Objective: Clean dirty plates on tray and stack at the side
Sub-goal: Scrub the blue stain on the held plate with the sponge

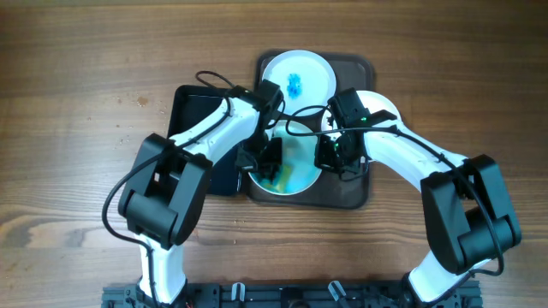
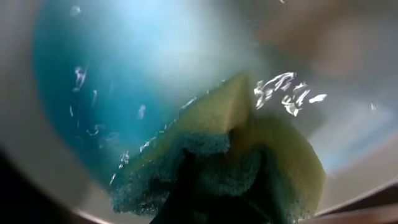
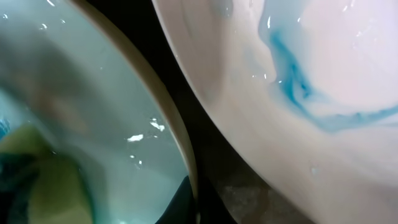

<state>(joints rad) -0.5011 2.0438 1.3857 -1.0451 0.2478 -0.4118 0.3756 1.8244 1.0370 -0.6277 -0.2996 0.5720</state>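
My left gripper will move up off the plate and over the black tray (image 1: 223, 177) to let go of the sponge, because the tray is to its left in the overhead view.
A dark tray (image 1: 355, 198) holds three white plates. The near plate (image 1: 300, 171) is smeared blue-green. My left gripper (image 1: 267, 161) is shut on a yellow-green sponge (image 2: 249, 155) and presses it on this plate's left side. My right gripper (image 1: 328, 154) is shut on the plate's right rim (image 3: 180, 143). A far plate (image 1: 312, 73) carries a blue blot (image 1: 295, 83). A third plate (image 1: 381, 104) at the right shows a blue streak (image 3: 292, 87) in the right wrist view.
A black tray or bin (image 1: 193, 111) lies left of the dark tray, under my left arm. Bare wooden table (image 1: 77, 128) surrounds both trays on all sides.
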